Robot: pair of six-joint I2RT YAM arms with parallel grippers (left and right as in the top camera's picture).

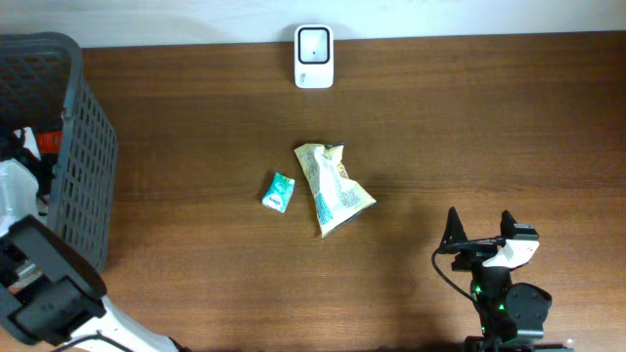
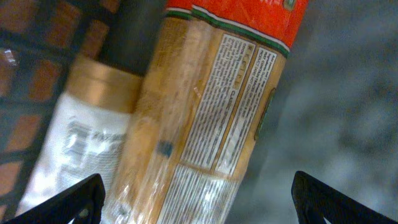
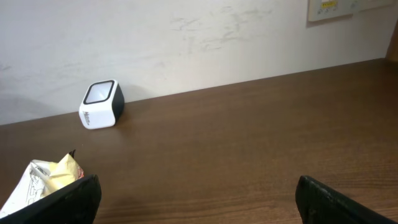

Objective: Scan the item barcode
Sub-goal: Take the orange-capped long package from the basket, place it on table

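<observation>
I will lower my left gripper over the printed label (image 2: 194,194) between its open fingers next and close it, because the tan packet (image 2: 186,118) is below it, framed by those fingers.
In the left wrist view a tan packet (image 2: 186,118) with a red end and printed labels lies inside the basket. A striped patch like a barcode (image 2: 194,194) shows near its lower end. My left gripper (image 2: 199,202) is open just above it, one fingertip on each side, touching nothing. The white barcode scanner (image 1: 314,57) stands at the table's far edge, also seen as the scanner (image 3: 101,104) in the right wrist view. My right gripper (image 1: 479,227) rests open and empty near the front right of the table.
A dark mesh basket (image 1: 83,147) stands at the left edge. A white-labelled jar (image 2: 68,143) lies beside the packet. Mid-table lie a yellow-green snack bag (image 1: 333,191) and a small teal packet (image 1: 280,192).
</observation>
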